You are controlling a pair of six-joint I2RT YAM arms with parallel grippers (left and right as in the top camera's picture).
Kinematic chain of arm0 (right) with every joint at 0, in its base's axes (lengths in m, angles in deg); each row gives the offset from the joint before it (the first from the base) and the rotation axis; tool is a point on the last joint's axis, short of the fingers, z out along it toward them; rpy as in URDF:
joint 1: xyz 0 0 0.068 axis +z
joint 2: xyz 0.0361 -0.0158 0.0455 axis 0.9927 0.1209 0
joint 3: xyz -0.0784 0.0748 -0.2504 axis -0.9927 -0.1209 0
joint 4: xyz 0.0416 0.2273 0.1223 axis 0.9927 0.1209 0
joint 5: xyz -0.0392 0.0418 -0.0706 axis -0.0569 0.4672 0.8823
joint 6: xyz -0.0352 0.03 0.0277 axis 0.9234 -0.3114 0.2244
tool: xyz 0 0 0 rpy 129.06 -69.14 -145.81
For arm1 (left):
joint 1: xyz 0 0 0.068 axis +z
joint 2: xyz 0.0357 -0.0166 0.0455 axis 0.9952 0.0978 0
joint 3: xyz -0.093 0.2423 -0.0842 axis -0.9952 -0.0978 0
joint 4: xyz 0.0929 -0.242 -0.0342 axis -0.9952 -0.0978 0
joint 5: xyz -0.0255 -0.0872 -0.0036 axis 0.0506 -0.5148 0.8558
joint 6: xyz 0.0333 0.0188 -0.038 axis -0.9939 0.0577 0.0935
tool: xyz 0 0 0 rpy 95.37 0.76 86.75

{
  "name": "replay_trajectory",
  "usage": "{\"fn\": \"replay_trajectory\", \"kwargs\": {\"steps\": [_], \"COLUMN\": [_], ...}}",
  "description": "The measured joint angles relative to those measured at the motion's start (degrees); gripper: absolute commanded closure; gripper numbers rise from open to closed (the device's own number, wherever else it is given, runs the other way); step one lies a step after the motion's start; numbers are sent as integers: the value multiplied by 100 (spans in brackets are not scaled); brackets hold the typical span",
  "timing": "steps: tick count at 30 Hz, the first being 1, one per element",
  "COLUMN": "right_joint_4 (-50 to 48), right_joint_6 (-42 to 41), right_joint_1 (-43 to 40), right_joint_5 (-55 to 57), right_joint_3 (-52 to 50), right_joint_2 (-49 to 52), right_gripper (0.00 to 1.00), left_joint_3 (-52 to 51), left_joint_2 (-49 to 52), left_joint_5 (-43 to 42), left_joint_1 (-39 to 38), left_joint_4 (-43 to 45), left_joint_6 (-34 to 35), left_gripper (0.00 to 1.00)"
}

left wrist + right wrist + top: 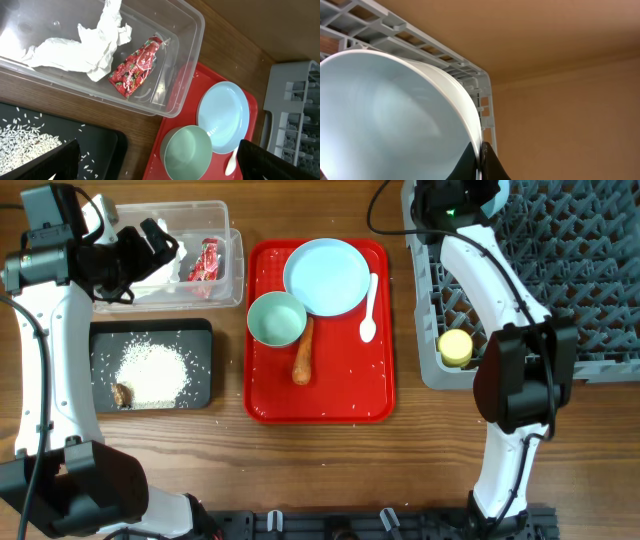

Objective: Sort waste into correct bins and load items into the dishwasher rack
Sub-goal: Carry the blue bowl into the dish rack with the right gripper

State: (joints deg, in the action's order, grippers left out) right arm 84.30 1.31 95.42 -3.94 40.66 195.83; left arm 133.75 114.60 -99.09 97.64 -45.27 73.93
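The pale blue bowl hangs edgewise over the grey rack's slots, so my right gripper will move down into the far end of the rack and release the bowl's rim.
The clear tub holds a crumpled white tissue and a red wrapper, which also shows in the left wrist view. My left gripper is open and empty above the tub. The black tray holds rice and a brown lump. A pale blue plate, mint-green bowl, carrot and white spoon lie on a red tray. My right gripper is shut on the rim of a pale blue bowl at the grey rack. A yellow cup sits in the rack.
The red serving tray lies in the middle with scattered rice grains on it. The rack's near-left corner sits close to the tray's right edge. The right arm's links stretch along the rack's left side. Bare wooden table shows in front.
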Motion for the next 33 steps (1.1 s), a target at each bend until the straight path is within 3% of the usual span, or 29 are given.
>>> {"fn": "replay_trajectory", "kwargs": {"steps": [17,20,25,28,33], "right_joint_4": [-457,-431,-389,-393,-428], "right_joint_6": [-20,-55,-39,-74,-55], "right_joint_1": [39,94,247,339,492], "right_joint_5": [332,402,444,448,614], "right_joint_3": [-4,-4,-4,-4,-7], "right_joint_2": [540,566,619,621,621], "right_gripper": [94,76,65,42,19], "left_joint_3": [0,0,0,0,0], "left_joint_2": [0,0,0,0,0], "left_joint_5": [0,0,0,0,2], "left_joint_1": [0,0,0,0,0], "left_joint_4": [0,0,0,0,0], "left_joint_6": [0,0,0,0,0], "left_gripper": [0,0,0,0,0]}}
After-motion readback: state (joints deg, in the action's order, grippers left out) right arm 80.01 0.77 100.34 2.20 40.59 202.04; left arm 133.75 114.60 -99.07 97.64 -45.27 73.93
